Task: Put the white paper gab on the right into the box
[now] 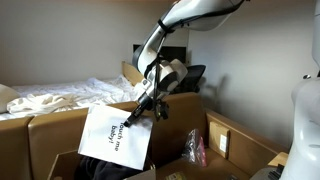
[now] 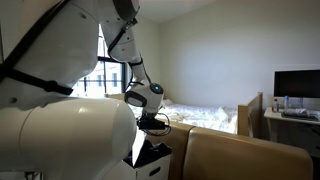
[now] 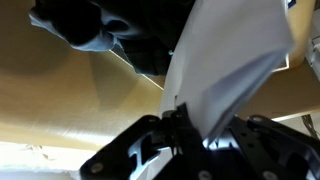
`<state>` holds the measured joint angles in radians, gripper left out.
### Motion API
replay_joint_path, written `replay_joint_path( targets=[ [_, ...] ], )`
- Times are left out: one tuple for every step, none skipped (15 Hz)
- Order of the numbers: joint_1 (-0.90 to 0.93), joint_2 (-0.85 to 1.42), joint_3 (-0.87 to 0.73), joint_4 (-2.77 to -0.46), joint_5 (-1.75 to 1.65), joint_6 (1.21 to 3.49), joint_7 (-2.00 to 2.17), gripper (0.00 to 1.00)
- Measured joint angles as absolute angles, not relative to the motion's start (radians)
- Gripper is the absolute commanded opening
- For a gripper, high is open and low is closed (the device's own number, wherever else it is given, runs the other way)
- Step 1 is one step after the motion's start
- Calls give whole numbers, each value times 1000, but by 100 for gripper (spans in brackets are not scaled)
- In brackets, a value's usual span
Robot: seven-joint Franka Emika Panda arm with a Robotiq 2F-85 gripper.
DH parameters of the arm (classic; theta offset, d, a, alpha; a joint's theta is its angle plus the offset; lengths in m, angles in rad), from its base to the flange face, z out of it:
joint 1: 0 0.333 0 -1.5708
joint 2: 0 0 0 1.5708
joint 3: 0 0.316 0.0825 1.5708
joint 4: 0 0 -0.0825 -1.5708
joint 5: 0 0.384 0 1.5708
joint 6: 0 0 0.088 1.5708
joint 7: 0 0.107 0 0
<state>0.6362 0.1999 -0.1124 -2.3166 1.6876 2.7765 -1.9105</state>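
I will next lower the bag, which is still hanging from my gripper, into the box's part with the dark cloth [image 1: 88, 170] and let go of the bag's upper edge, since that part of the box is below my gripper.
A white paper bag [image 1: 118, 136] with dark printed lettering hangs from my gripper [image 1: 143, 112] by its top edge, above the open cardboard box [image 1: 60, 160]. In the wrist view the bag [image 3: 225, 70] fills the right half and my gripper's [image 3: 190, 125] black fingers are shut on its edge. In an exterior view the gripper [image 2: 152, 122] shows below the wrist, with a bit of the white bag [image 2: 140, 160] partly hidden behind the robot's body.
A pink packet [image 1: 194, 150] lies on the brown sofa seat, outside the box. A bed with white sheets [image 1: 60, 97] stands behind. A monitor on a desk [image 2: 296, 90] stands far off. A dark cloth [image 3: 85, 30] lies in the box.
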Motion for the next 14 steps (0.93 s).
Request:
replay_joint_path(
  targets=[
    [637, 218, -112, -2310, 1741, 2772, -1967, 11],
    [639, 235, -112, -2308, 1787, 2764, -2020, 11],
    [642, 253, -113, -2308, 1827, 2753, -2071, 11],
    [644, 273, -113, -2309, 1860, 2741, -2121, 11],
    [646, 292, -113, -2309, 1892, 2727, -2171, 11],
    [647, 310, -114, -2309, 1919, 2710, -2221, 11],
    [647, 327, -115, -2311, 1944, 2692, -2272, 11],
    [648, 342, -117, -2315, 1965, 2672, -2322, 11],
    [649, 355, -118, -2322, 1984, 2651, -2371, 11],
    [649, 367, -118, -2332, 2002, 2628, -2420, 11],
    [637, 377, -102, -2341, 2015, 2613, -2464, 11],
    [616, 384, -75, -2349, 2021, 2603, -2503, 11],
    [597, 389, -51, -2356, 2030, 2592, -2544, 10],
    [579, 393, -31, -2365, 2034, 2582, -2581, 17]
  ],
)
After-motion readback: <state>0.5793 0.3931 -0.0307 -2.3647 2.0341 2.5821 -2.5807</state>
